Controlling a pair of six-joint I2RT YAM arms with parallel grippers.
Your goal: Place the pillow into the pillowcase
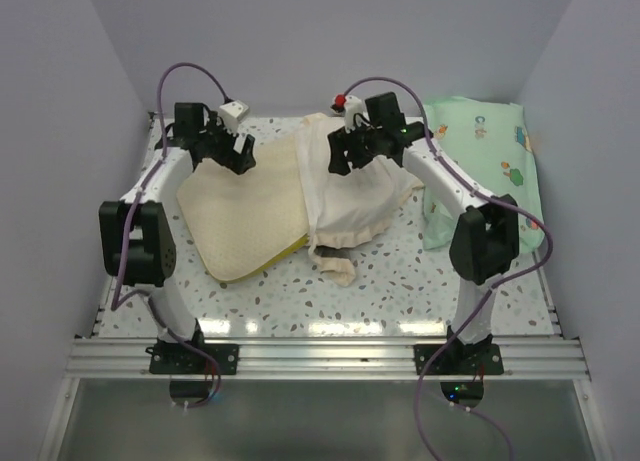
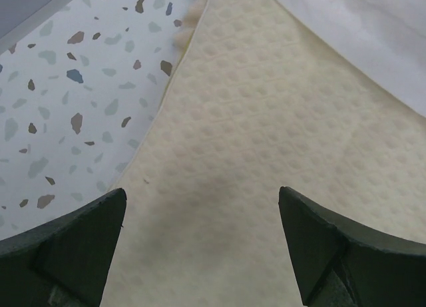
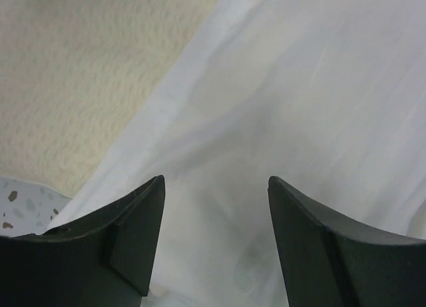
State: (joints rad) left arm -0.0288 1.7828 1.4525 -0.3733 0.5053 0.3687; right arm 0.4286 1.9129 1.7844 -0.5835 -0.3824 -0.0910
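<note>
Next, my left gripper lowers toward the right in the top view and closes on the pillow's far edge [image 1: 266, 145], since the pillowcase [image 1: 352, 203] leaves that part of the edge uncovered.
The pale cream-yellow quilted pillow [image 1: 245, 216] lies flat on the table left of centre, its yellow edge at the near right. The limp pillowcase [image 1: 352, 203], white face up, lies crumpled to its right and overlaps the pillow's right edge. My left gripper [image 1: 240, 159] is open, just above the pillow's far end; the quilted pillow [image 2: 266, 134] fills the left wrist view between the fingers. My right gripper [image 1: 340, 163] is open, just above the pillowcase [image 3: 279, 107]; the pillow [image 3: 80, 67] shows at that view's upper left.
A mint-green cartoon-print pillow [image 1: 485, 166] lies at the far right of the speckled table [image 1: 400, 291]. Grey walls close in the left, back and right sides. A metal rail [image 1: 320, 356] runs along the near edge.
</note>
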